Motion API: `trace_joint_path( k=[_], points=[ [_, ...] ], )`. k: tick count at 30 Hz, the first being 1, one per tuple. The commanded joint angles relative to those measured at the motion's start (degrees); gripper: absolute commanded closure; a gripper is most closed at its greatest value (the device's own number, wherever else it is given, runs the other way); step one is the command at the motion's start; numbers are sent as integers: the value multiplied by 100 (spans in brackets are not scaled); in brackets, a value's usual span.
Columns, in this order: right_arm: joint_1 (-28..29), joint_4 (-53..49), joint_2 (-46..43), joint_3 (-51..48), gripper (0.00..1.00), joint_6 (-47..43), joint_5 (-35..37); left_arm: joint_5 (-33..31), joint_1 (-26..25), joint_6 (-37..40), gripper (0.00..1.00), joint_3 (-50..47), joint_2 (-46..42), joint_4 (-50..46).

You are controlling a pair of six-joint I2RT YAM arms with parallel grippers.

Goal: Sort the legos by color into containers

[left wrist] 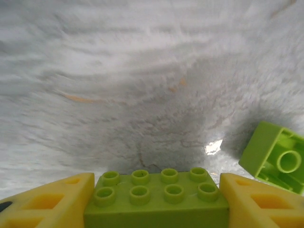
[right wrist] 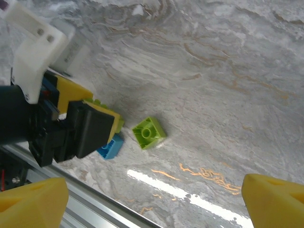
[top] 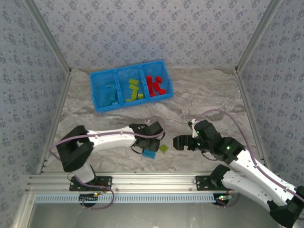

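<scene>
My left gripper lifts the held lego next and carries it outward over the lime legos in the tray's middle container before it opens.
A lime green lego point(left wrist: 155, 189) with eight studs sits between my left gripper's point(left wrist: 156, 205) yellow fingers point(left wrist: 52, 199), which press on both its ends. From above, the left gripper point(top: 153, 138) hangs low over the table's near middle. A light blue lego point(top: 149, 154) lies just below it, and a small lime lego point(top: 164, 148) rests upside down to its right. My right gripper point(top: 179, 142) stands open beside that small lego point(right wrist: 148, 132), nothing between its fingers point(right wrist: 33, 204). The blue tray's containers point(top: 131, 71) hold light blue, lime and red legos, left to right.
The aluminium rail point(top: 142, 183) carrying both arm bases runs along the near edge. Patterned walls close in the marbled table on three sides. The two grippers are close together, with the small lime lego between them.
</scene>
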Motion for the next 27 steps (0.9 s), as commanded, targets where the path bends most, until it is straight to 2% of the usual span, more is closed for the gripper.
trace_joint_path(
  k=[1, 4, 7, 14, 17, 21, 27],
  points=[
    [-18, 325, -48, 231, 3, -33, -217, -451, 541, 511, 46, 551, -807, -72],
    [-22, 387, -47, 230, 3, -2, -136, -516, 1175, 1005, 46, 1124, -815, -122],
    [-25, 331, -82, 210, 2, 35, -86, -683, 1767, 1490, 46, 1681, -454, -11],
    [-9, 231, -406, 89, 2, 267, 33, -1327, 2821, 2187, 46, 3269, 1367, 212],
    [-9, 173, -507, 98, 2, 301, 51, -1209, 3101, 2229, 46, 4037, 2122, 120],
    [8, 115, -540, 93, 1, 329, 68, -1279, 3347, 2179, 43, 4661, 2670, 166],
    [51, 288, -537, 22, 0, 448, 45, -1278, 3484, 2138, 23, 4974, 2803, 156]
  ],
)
